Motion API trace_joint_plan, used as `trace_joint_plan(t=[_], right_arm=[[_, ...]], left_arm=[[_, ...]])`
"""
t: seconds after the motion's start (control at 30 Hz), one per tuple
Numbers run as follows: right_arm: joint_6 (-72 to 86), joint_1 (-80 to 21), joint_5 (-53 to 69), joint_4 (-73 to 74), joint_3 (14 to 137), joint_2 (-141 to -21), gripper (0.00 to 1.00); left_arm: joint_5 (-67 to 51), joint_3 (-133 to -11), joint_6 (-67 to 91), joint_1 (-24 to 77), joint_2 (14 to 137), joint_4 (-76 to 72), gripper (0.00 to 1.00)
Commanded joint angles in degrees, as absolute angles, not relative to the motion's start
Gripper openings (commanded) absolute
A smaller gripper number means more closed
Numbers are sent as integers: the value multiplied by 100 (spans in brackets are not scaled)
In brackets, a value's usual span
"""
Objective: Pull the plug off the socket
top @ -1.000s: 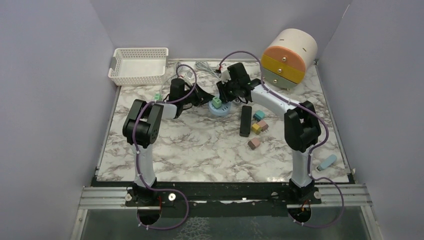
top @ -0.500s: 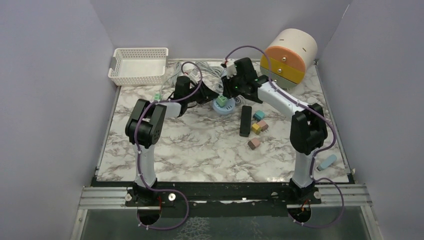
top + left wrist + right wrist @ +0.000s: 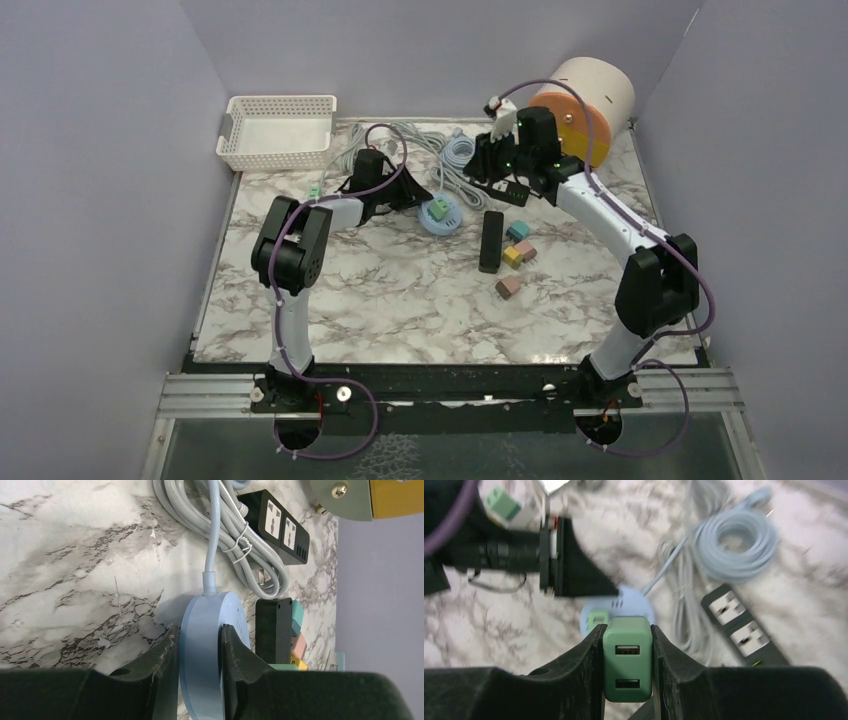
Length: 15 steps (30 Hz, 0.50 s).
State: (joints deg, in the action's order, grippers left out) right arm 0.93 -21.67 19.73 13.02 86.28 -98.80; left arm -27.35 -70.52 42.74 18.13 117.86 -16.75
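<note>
The green plug goes back and down to the bare marble point(image 3: 468, 252) beside the black bar next, where my right gripper releases it, since that patch is clear.
The round light-blue socket point(image 3: 438, 218) is held just off the marble table point(image 3: 380, 300). My left gripper point(image 3: 200, 650) is shut on its rim, one finger on each flat side; in the top view it point(image 3: 414, 200) is at the socket's left. My right gripper point(image 3: 627, 667) is shut on a dark green two-port USB plug point(image 3: 627, 660) and holds it above and apart from the socket point(image 3: 624, 602). A smaller light-green plug point(image 3: 597, 619) still sits in the socket's top and also shows in the top view point(image 3: 437, 209). In the top view the right gripper point(image 3: 490, 162) is up and right of the socket.
A black power strip point(image 3: 744, 627) and coiled pale cables point(image 3: 739, 545) lie behind the socket. A black bar point(image 3: 490, 241) and coloured blocks point(image 3: 518, 248) lie to its right. A white basket point(image 3: 277, 130) stands back left, and a round drawer unit point(image 3: 580, 110) back right.
My right gripper has lifted away from the socket, up and to the right, with the dark green plug in it. The left gripper stays clamped on the socket, which shifted slightly.
</note>
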Motion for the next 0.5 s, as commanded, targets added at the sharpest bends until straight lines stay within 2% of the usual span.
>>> trace_joint_plan(t=[0.0,0.13,0.2,0.23,0.4,0.43,0.47], right_arm=[[285,-2571,2198,1385,7337,-9630,1],[385,-2628,2768,1403,6555,-9935,2],[355,-2665,3005,1547,6525,-10214,13],[345,-2687,3053,1577,6524,-10312,21],[195,-2705,2862,1636,6869,-10400,83],[174,-2700,2756,1605,7061,-10371,91],[168,-2703,2685,1542,7213,-10360,95]], left_arm=[[-2223,-7330,3930,1759,11906,-1377,0],[-2230,-7512,3911,1733,11952,-1350,0],[-2242,-7569,3926,1731,11947,-1350,0],[-2257,-7582,3928,1736,11940,-1348,0],[-2223,-7570,3903,1730,11860,-1302,0],[-2231,-7561,3902,1737,11854,-1309,0],[-2234,-7552,3902,1737,11848,-1314,0]])
